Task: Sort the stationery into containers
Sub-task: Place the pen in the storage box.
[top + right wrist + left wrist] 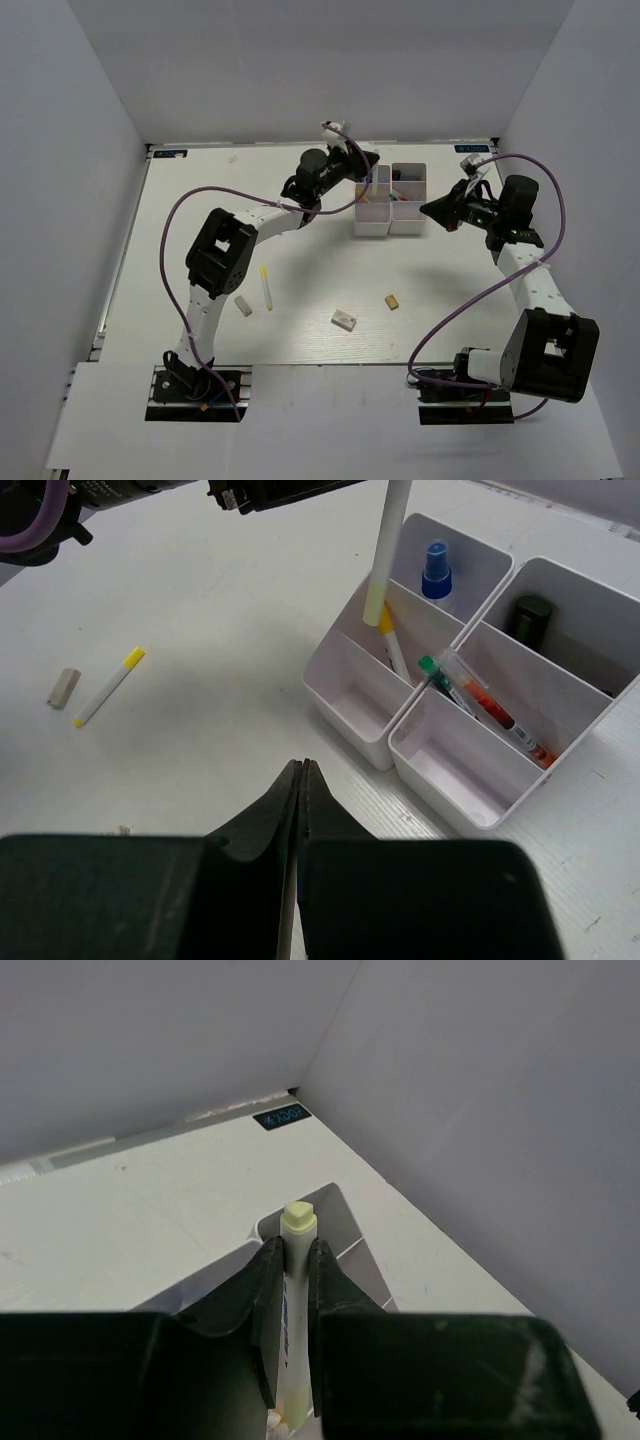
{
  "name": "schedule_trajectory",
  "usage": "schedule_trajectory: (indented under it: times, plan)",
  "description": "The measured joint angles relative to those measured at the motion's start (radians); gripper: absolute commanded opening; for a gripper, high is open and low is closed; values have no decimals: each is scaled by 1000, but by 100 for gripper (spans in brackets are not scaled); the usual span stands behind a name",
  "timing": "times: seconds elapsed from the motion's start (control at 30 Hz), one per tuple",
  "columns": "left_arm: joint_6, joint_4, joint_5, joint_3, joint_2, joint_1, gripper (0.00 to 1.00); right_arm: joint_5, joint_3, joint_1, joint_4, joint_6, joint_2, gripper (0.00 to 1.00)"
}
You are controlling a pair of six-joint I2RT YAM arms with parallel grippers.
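My left gripper should next lower toward the section of the bins holding another yellow-ended pen (369, 194), which is below it, and release the white pen there, like with like.
My left gripper (297, 1252) is shut on a white pen with a pale yellow end (299, 1218) and holds it upright over the white bins (345, 1222). In the top view this gripper (366, 168) is at the left column of the bins (371, 229). In the right wrist view the held pen (386, 550) hangs over a left compartment of the bins (350, 712), which hold another pen (398, 655), a blue-capped bottle (436, 570), a black marker (533, 610), a green marker (430, 666) and a red pen (497, 717). My right gripper (301, 772) (440, 210) is shut and empty, just right of the bins.
On the table lie a yellow pen (266, 288), a grey eraser (244, 306), a white eraser (343, 319) and a tan eraser (392, 301). The yellow pen (108, 687) and grey eraser (63, 687) also show in the right wrist view. Walls enclose the table.
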Motion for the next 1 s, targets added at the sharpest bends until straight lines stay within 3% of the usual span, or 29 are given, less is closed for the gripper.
schedule_trajectory:
  times: [0.4, 0.6, 0.73, 0.87, 0.9, 0.97, 1.0]
  plan:
    - [130, 87, -119, -6, 31, -34, 7, -38, -20, -9, 16, 14, 0, 0]
    - [154, 71, -140, 0, 85, -35, 20, -48, -23, -13, 16, 14, 0, 0]
    - [163, 56, -140, 0, 91, -42, 36, -52, -24, -13, 16, 14, 0, 1]
    - [167, 64, -136, -1, 91, -47, 45, -57, -27, -14, 16, 10, 0, 22]
    - [168, 66, -134, -2, 90, -47, 47, -61, -29, -13, 15, 7, 0, 33]
    - [169, 75, -127, -8, 84, -50, 50, -70, -31, -14, 7, -4, 0, 43]
    - [169, 79, -121, -14, 77, -50, 50, -75, -31, -14, 3, -13, 0, 63]
